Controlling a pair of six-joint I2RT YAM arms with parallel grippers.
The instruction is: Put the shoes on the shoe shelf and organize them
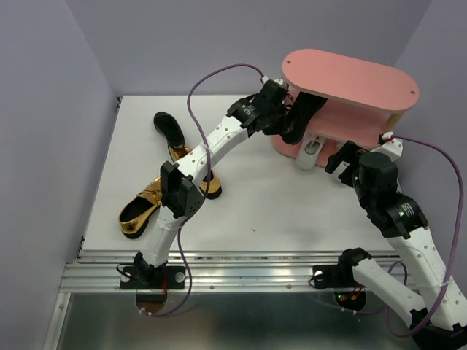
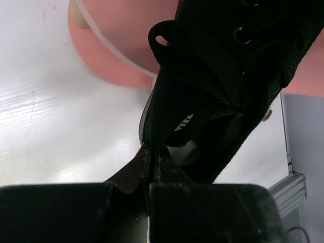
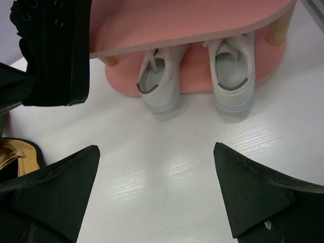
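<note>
My left gripper pushes outward next, bringing the black laced shoe farther onto the middle board (image 1: 340, 121) (image 2: 132, 34), and releases, since the shoe's heel still juts past the board's near edge.
The pink shoe shelf (image 1: 350, 76) stands at the back right. Two white sneakers (image 3: 159, 83) (image 3: 233, 76) sit side by side on its bottom board, heels toward me; one shows from above (image 1: 312, 152). My left gripper (image 1: 288, 120) (image 2: 153, 152) is shut on the rim of a black laced shoe (image 2: 223, 76) (image 1: 310, 109), held at the shelf's left end with its toe in over the middle board and its heel jutting past the near edge. My right gripper (image 1: 343, 157) (image 3: 157, 157) is open and empty, high over the table in front of the sneakers. Two gold shoes (image 1: 142, 208) (image 1: 182, 154) lie at the left, one tipped to show its black sole.
The shelf's middle board (image 3: 177, 25) overhangs the sneakers. The held black shoe (image 3: 55, 50) hangs at the upper left of the right wrist view, with a gold shoe (image 3: 12, 154) at its left edge. The left arm's links cross over the gold shoes.
</note>
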